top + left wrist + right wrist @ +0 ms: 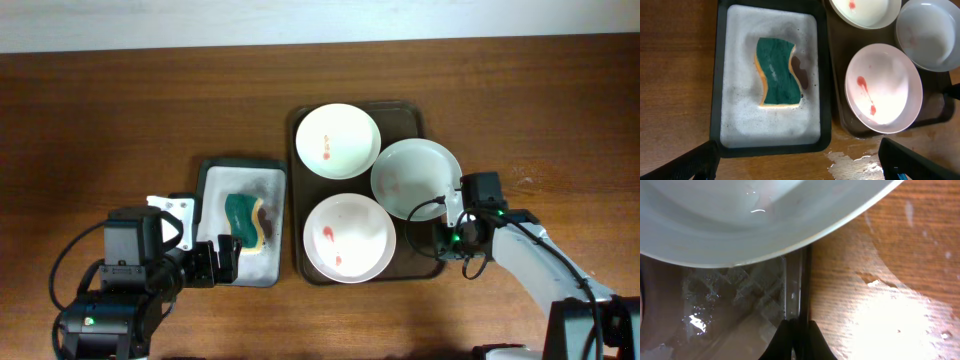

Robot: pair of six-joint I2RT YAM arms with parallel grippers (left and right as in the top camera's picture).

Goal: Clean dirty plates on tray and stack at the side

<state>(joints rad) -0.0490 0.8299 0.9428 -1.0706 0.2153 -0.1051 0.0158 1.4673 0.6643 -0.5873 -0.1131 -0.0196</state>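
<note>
I will move my left gripper down and outward onto the sponge's middle (pixel 242 218) (pixel 776 73), because the tray is bare on both sides and the fingers have room there.
Three white plates lie on the dark brown tray (pixel 406 118): a far one (pixel 338 140) with red spots, a near one (pixel 348 236) with red smears, and a right one (pixel 416 178) overhanging the tray's right rim. My right gripper (pixel 447 240) is shut on the tray's right rim (pixel 797 290), just below the right plate (pixel 765 215). My left gripper (pixel 225 262) is open and empty over the near edge of the sponge tray. In the left wrist view the near plate (pixel 883 87) shows red streaks.
A green and yellow sponge (pixel 777 72) lies in the grey-white sponge tray (pixel 715 100), left of the brown tray. A wet patch (pixel 855 162) lies on the wooden table in front of both trays. More wet marks show to the right of the tray (pixel 890 295).
</note>
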